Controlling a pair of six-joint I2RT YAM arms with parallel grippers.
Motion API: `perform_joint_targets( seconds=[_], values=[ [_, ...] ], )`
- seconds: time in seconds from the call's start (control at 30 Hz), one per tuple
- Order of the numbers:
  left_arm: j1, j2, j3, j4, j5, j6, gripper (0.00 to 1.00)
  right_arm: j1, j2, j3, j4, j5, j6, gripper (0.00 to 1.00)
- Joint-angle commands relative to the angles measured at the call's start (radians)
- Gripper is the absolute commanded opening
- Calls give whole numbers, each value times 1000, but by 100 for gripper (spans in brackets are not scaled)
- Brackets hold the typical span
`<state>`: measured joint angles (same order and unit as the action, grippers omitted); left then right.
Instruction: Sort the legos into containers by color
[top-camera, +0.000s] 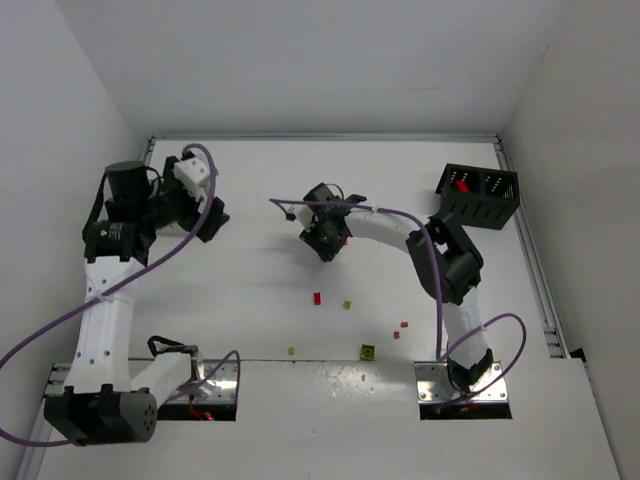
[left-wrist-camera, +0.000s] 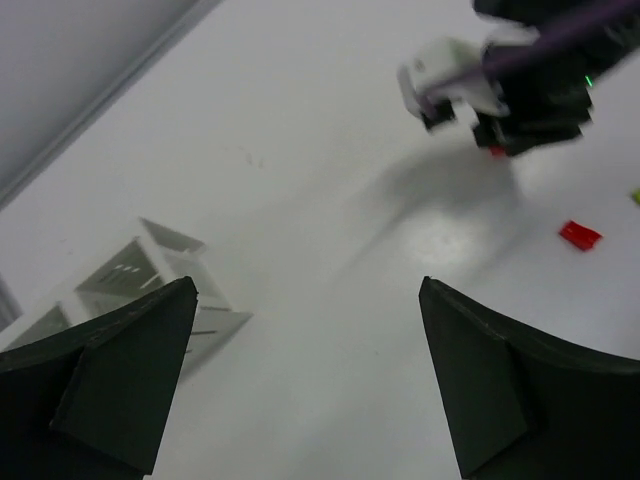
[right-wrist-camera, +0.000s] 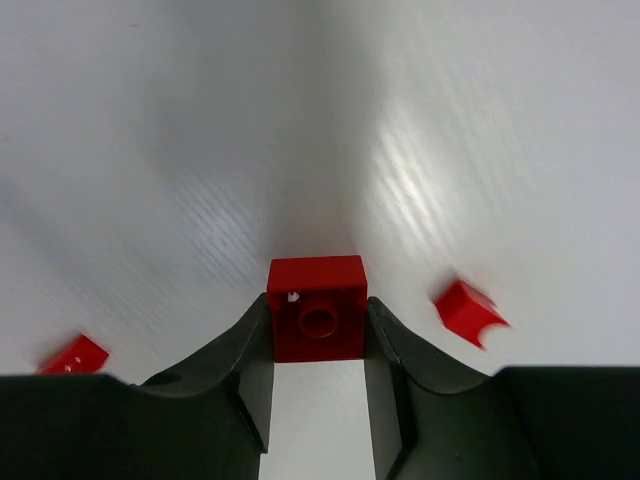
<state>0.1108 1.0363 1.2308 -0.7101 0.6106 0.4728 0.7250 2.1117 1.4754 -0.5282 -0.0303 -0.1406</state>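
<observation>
My right gripper rises next, carries the square red lego outward and across, and dips over the red legos' section. Red legos lie in the black container (top-camera: 478, 195).
My right gripper (right-wrist-camera: 318, 332) is shut on a square red lego (right-wrist-camera: 316, 285) and holds it low over the white table, mid-table in the top view (top-camera: 328, 242). Two loose red legos lie beside it, one on the right (right-wrist-camera: 468, 312) and one on the left (right-wrist-camera: 75, 355). My left gripper (left-wrist-camera: 308, 380) is open and empty at the far left (top-camera: 208, 215), with the white slatted container (left-wrist-camera: 150, 280) just beyond its left finger. The black container (top-camera: 478, 195) stands at the far right and holds red pieces.
Loose legos lie on the near half of the table: red (top-camera: 317, 298), yellow-green (top-camera: 347, 304), two small red bits (top-camera: 403, 324), yellow-green (top-camera: 291, 350) and green (top-camera: 368, 351). White walls close in the table on the left, back and right.
</observation>
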Motion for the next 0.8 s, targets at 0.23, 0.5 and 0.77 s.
perform_joint_targets(
  seconds=[0.23,0.5,0.77],
  values=[
    [-419,33,-243,141,-165,-147,100,-390,-349,60,-85,29,64,3],
    [-946,284,-211,239,-422,-281,100,-696,-300,238,-190,-2,16,3],
    [-1111,464,-146,262,-436,-270,100,-835,-183,286,-193,-77,35,3]
  ],
)
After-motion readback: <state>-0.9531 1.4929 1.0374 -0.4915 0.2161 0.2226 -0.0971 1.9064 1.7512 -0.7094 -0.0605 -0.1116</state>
